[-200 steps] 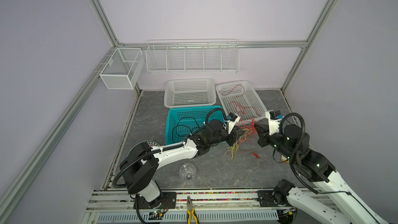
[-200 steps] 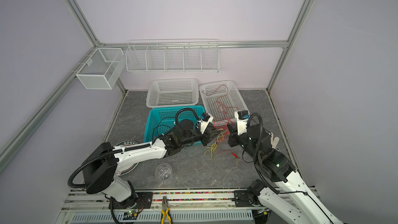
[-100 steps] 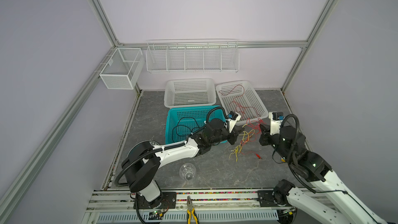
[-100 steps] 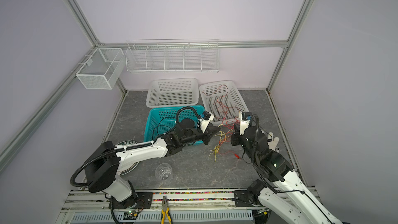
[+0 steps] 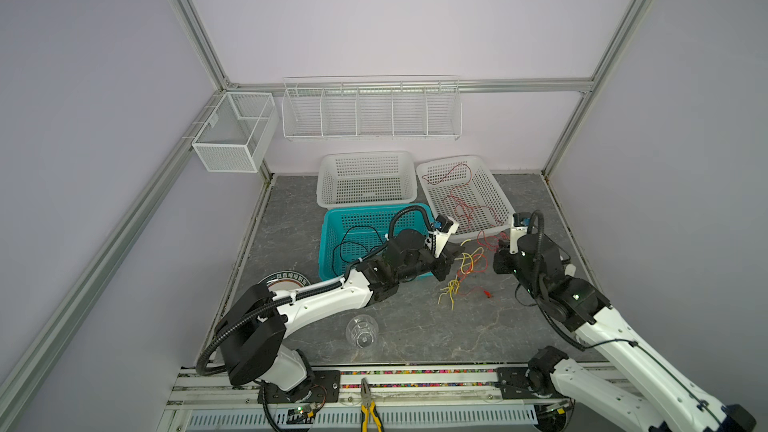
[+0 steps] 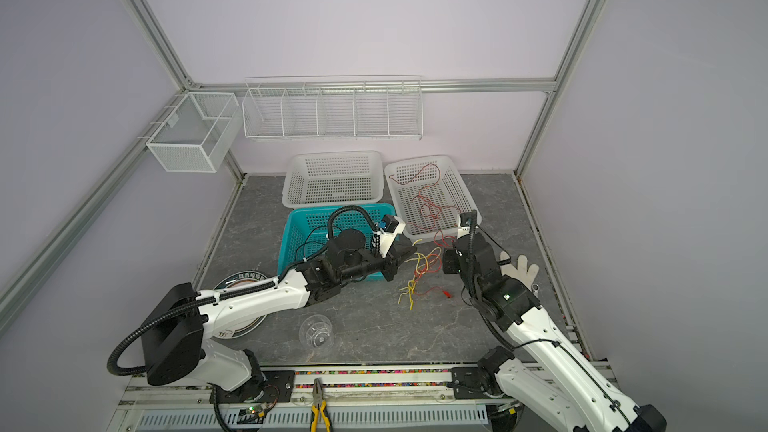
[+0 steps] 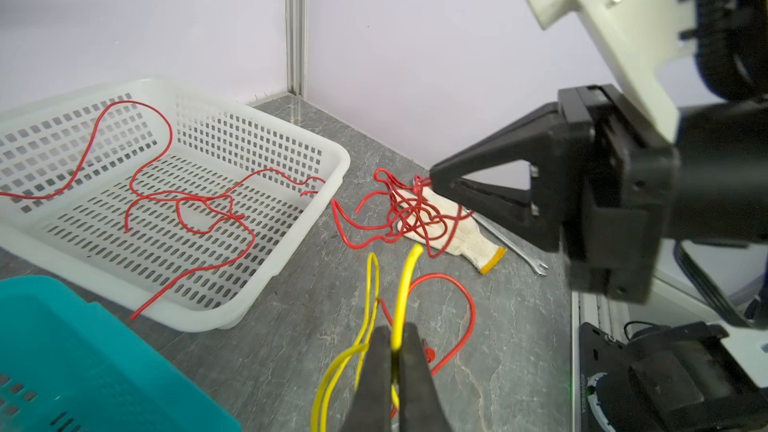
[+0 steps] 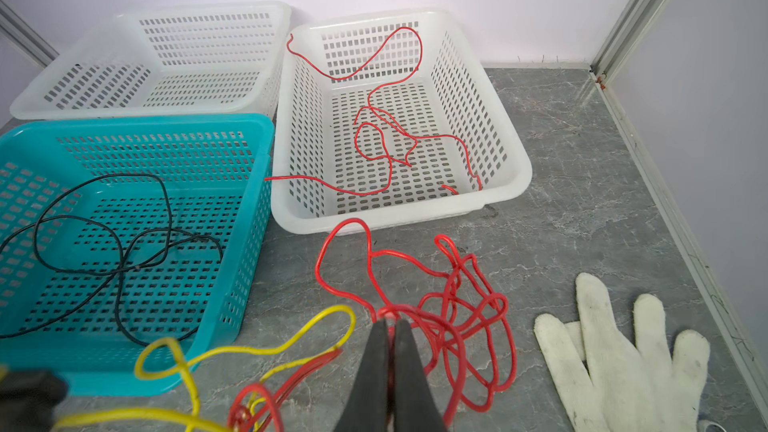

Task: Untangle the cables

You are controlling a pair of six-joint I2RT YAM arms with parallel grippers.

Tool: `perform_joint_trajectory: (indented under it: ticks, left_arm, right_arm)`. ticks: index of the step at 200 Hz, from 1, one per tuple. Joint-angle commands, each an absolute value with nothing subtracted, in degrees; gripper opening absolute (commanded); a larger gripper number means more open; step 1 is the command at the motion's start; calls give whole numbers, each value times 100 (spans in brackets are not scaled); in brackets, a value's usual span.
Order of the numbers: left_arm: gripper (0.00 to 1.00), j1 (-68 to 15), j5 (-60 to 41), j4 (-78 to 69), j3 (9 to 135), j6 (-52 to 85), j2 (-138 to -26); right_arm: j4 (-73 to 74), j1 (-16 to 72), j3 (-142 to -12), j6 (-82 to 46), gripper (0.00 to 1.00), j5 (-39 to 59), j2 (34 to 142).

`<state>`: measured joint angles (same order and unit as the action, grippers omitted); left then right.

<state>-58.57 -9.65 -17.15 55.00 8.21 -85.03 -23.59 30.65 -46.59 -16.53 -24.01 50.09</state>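
My right gripper is holding the knotted red cable and next needs to carry it outward over the near part of the white basket [image 5: 472, 218] [image 8: 380, 184] to let it go, because other red cable is already inside.
The cables lie in a loose red and yellow tangle on the grey floor between my two grippers. My left gripper [image 7: 392, 336] is shut on a yellow cable [image 7: 405, 280], which loops down to the floor [image 5: 467, 261]. My right gripper [image 8: 390, 322] is shut on a knotted red cable [image 8: 457, 305] and is seen from the left wrist view [image 7: 432, 180] lifting that knot. In both top views the left gripper [image 5: 454, 249] and right gripper [image 5: 497, 246] face each other closely. More red cable [image 5: 461, 201] lies in the right white basket [image 5: 505, 209]. A black cable [image 5: 353, 243] lies in the teal basket [image 5: 328, 243].
An empty white basket [image 5: 326, 189] stands behind the teal one. A white glove [image 8: 623, 351] and a wrench [image 7: 511, 249] lie at the right wall. A clear cup [image 5: 361, 330], a plate [image 5: 286, 278] and yellow-handled pliers [image 5: 368, 409] sit near the front. Wire racks [image 5: 370, 112] hang on the back wall.
My left gripper has closed onto the yellow cable. The right arm shifted slightly left, and the yellow and red strands now spread out between the grippers.
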Motion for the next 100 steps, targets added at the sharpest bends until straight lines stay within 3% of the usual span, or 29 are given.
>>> perform_joint_trajectory:
  ticks: [1,100]
  left_arm:
    - [0,-5880,-868,-1591,5284,694,-8201]
    - [0,-5889,-656,-1611,4846,659,-7668]
  right_arm:
    - [-1659,2817,-4992,-1536,6,-1760,5515]
    - [-261,2204,-6503,-1634,6,-1010,8628]
